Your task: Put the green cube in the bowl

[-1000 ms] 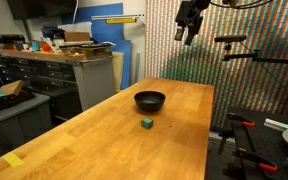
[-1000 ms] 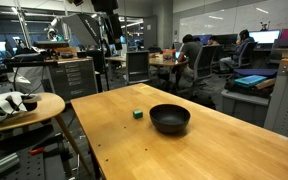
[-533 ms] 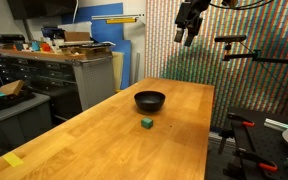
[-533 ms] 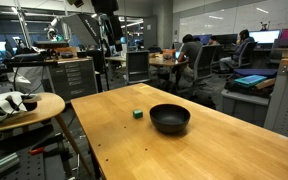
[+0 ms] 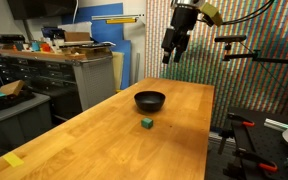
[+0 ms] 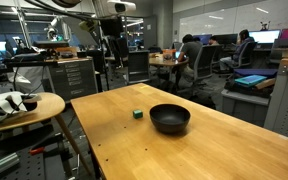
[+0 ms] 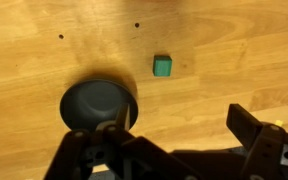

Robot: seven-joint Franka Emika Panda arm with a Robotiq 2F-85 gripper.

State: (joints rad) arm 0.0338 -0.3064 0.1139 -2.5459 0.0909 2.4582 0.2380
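My gripper comes far down and across to the green cube [image 5: 147,123] [image 7: 162,66] next, spread fingers straddling it, since the cube stands apart from the black bowl.
The green cube [image 5: 146,123] is a tiny green block on the wooden table, shown in both exterior views [image 6: 137,114] and in the wrist view [image 7: 163,67]. The black bowl [image 5: 150,100] stands on the table close beside it, apart from it [image 6: 170,118] [image 7: 99,104]. My gripper [image 5: 171,52] hangs high above the far end of the table [image 6: 112,48], well clear of both. In the wrist view its fingers [image 7: 180,124] are spread wide with nothing between them.
The wooden table [image 5: 114,140] has edges on all sides. A round side table [image 6: 24,105] with a white object stands beside it. Cabinets [image 5: 54,75], a tripod arm [image 5: 254,55] and office desks with people [image 6: 194,60] surround it.
My gripper has moved down and toward the table; the cube and the bowl have not moved.
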